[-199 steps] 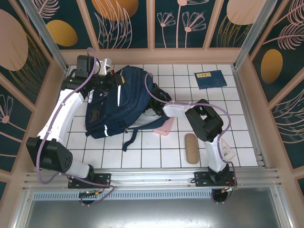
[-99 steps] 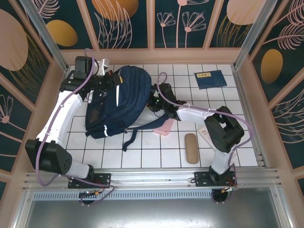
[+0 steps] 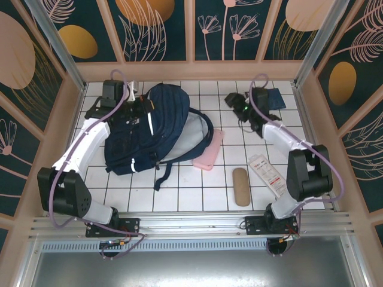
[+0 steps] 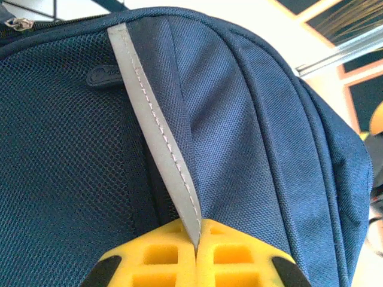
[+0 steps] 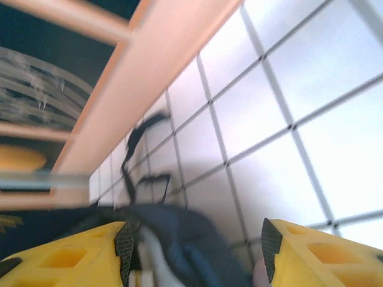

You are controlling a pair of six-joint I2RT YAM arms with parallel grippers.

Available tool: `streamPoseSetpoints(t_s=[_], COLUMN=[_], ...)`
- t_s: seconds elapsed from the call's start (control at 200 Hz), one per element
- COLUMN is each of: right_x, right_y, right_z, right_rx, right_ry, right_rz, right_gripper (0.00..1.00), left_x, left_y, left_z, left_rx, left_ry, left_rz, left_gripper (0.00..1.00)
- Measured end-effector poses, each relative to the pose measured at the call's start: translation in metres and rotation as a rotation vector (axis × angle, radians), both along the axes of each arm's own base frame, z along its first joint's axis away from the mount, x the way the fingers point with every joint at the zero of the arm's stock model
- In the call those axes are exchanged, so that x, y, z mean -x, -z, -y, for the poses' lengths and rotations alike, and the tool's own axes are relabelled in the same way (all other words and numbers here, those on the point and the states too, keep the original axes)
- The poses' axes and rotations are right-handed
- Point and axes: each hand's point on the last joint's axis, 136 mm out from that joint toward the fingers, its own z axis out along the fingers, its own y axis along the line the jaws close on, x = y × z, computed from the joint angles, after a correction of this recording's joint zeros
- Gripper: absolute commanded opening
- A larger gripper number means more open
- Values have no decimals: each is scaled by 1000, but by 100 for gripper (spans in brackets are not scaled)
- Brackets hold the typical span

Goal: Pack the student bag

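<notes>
Next, my left gripper lowers with the bag's grey reflective stripe until the bag lies flatter on the tiles, then releases it.
The student bag (image 3: 157, 128), navy with white reflective stripes, lies on the tiled floor at the left centre, straps trailing toward the front. My left gripper (image 3: 139, 107) sits at the bag's upper left, shut on a grey reflective stripe (image 4: 157, 134) that runs up from between the yellow fingers (image 4: 149, 254). The bag's mesh and fabric (image 4: 257, 125) lie right behind it. My right gripper (image 3: 232, 99) hovers open at the back right, apart from the bag, with nothing between its fingers (image 5: 78, 257). A blurred part of the bag (image 5: 179, 239) lies below it.
A pink flat case (image 3: 208, 149) lies against the bag's right side. A brown oblong case (image 3: 240, 186) and a white packet (image 3: 267, 173) lie near the front right. A blue book (image 3: 276, 98) sits at the back right, partly behind my right arm. Wooden walls ring the floor.
My right arm has pulled out from the bag's right side and swung to the back right near the blue book, uncovering the pink case and white packet. The left gripper keeps its hold.
</notes>
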Motion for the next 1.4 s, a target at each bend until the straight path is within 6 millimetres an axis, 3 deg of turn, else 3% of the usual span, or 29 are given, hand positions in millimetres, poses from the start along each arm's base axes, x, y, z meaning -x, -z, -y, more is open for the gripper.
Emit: streamPoseSetpoints(t_s=[0.18,0.42,0.656,0.781,0.986,1.226,1.401], right_x=[-72,-132,-171,-172,-165,-170,-170], right_y=[2,49,66,77,106,139,136], right_z=[65,157,229,258,279,267,259], right_rx=[106,228,297,297,271,216,160], right_ry=[106,191,241,257,240,150,96], right_rz=[-23,-145,-190,-214,-266,-283,-259], right_gripper=[61,63,65,68,74,74,71], left_x=[0,1,-3,-4,-6,-6,-7], left_y=[38,61,61,60,57,57,61], left_z=[5,7,10,10,11,11,13], left_rx=[-78,-69,-39,-31,-27,-27,-29], left_ry=[-27,-41,-46,-48,-49,-49,-45], left_rz=[-28,-42,-36,-30,-17,-14,-23], left_gripper=[10,13,14,15,14,13,19])
